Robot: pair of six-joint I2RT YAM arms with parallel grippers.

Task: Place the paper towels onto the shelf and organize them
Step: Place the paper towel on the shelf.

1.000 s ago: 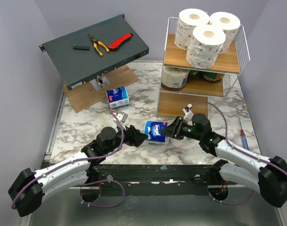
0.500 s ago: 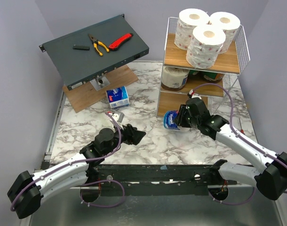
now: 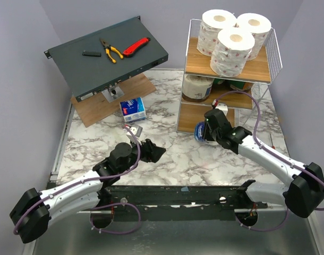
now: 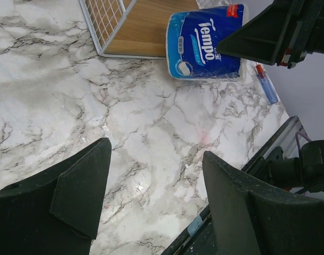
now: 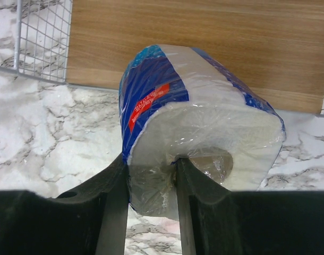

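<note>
The wrapped pack goes outward over the bare bottom board (image 5: 204,37) in my right gripper next and is released there, because it still juts out past the board's front edge.
My right gripper (image 3: 204,131) is shut on a blue-and-white wrapped pack (image 3: 199,132) and holds it just in front of the bottom board of the white wire shelf (image 3: 257,69). In the right wrist view the fingers (image 5: 113,196) pinch the pack's (image 5: 199,117) end, with the bottom board (image 5: 204,42) right behind it. Three white rolls with pink print (image 3: 232,50) stand on the top tier. A cream roll (image 3: 197,87) and a green-wrapped roll (image 3: 239,86) sit on the middle tier. A second blue pack (image 3: 133,109) lies on the table. My left gripper (image 3: 158,153) hovers open over bare marble (image 4: 156,154).
A slanted dark grey metal box (image 3: 77,64) at the back left carries pliers (image 3: 110,49) and a red knife (image 3: 136,47), with a flat wooden board (image 3: 95,109) under it. A screwdriver (image 3: 274,152) lies on the table's right side.
My right gripper has carried the blue pack from the table's middle back and to the right, up to the shelf's bottom tier. The left arm has barely moved.
</note>
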